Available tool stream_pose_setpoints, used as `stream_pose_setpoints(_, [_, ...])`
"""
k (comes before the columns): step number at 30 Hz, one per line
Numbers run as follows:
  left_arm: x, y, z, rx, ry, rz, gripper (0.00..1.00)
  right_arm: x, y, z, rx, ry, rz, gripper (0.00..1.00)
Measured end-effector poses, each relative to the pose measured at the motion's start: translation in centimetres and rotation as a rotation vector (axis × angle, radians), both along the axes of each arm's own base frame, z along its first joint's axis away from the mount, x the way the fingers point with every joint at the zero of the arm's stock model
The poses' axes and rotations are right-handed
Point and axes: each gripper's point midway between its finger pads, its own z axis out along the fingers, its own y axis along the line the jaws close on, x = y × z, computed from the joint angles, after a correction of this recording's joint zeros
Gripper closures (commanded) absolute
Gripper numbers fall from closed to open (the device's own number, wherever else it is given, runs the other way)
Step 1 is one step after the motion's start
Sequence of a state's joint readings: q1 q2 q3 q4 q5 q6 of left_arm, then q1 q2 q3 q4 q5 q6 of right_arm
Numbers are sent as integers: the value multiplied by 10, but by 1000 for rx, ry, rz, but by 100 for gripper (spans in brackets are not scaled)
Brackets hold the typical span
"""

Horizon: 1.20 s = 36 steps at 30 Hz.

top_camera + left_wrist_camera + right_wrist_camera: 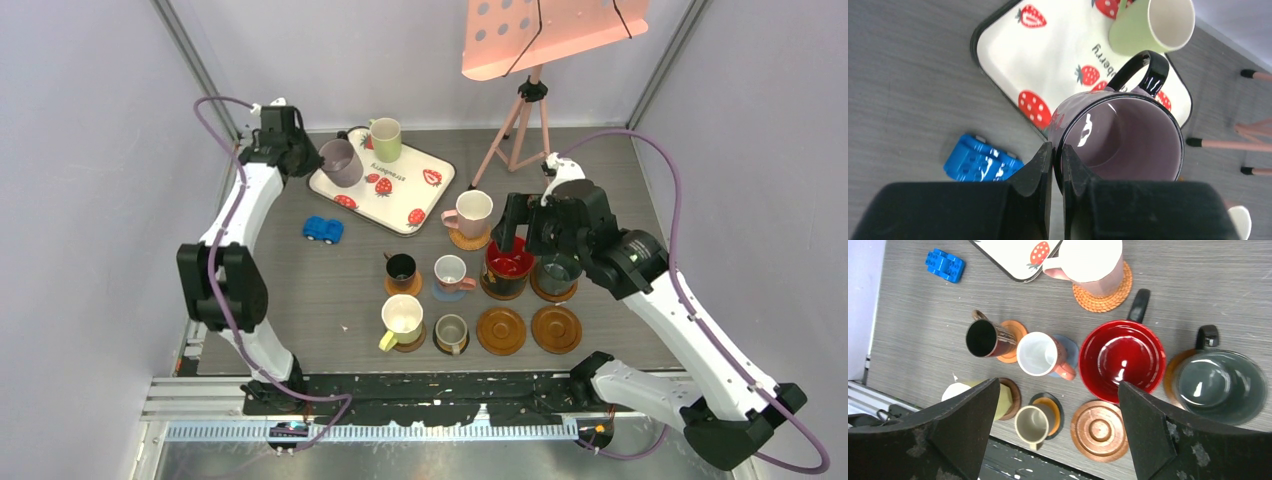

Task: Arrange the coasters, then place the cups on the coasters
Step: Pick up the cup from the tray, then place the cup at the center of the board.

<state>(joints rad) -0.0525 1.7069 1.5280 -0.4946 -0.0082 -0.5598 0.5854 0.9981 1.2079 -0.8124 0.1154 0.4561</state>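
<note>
Next, my left gripper moves back past the blue toy car and down to release the mauve cup (pixel 341 162), since open tabletop lies below and back from it.
My left gripper (pixel 1058 150) (pixel 318 160) is shut on the rim of the mauve cup (pixel 1128 135) (pixel 341 162), one finger inside and one outside, over the tray's left edge. A green cup (pixel 385 140) stands on the tray. My right gripper (pixel 1058 385) (pixel 530 240) hangs open above the red-inside cup (pixel 1122 359) and the teal cup (pixel 1220 385), holding nothing. Several other cups sit on coasters, among them the pink cup (pixel 472 212). Two glossy brown coasters (pixel 501 330) (pixel 556 328) are bare, and one of them, a brown coaster (pixel 1099 430), shows in the right wrist view.
The strawberry-print tray (pixel 400 195) lies at the back left. A blue toy car (pixel 323 229) sits just in front of it. A pink tripod stand (pixel 520 110) rises at the back right. Enclosure walls close in both sides.
</note>
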Motion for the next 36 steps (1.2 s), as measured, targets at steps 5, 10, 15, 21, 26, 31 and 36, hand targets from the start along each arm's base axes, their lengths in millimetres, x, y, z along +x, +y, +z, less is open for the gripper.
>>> stream_pose_setpoints(5, [-60, -3, -34, -14, 73, -7, 100, 12, 33, -7, 33, 59, 31, 9])
stream_pose_setpoints(10, [-118, -11, -57, 24, 143, -31, 100, 22, 84, -1, 34, 80, 118, 11])
stream_pose_setpoints(15, [-155, -10, -51, 65, 108, -24, 100, 37, 131, 5, 43, 72, 172, 19])
stream_pose_setpoints(21, [-183, -6, -58, 113, 94, -15, 100, 53, 188, -18, 12, 97, 226, 27])
stream_pose_setpoints(26, [-203, -4, -92, 133, 172, -22, 100, 59, 226, -39, -25, 114, 279, 34])
stream_pose_setpoints(31, [-212, -3, -106, 134, 218, -16, 91, 64, 250, -60, -50, 136, 300, 37])
stream_pose_setpoints(36, [-210, -4, -104, 124, 207, -11, 59, 67, 260, -79, -72, 160, 306, 38])
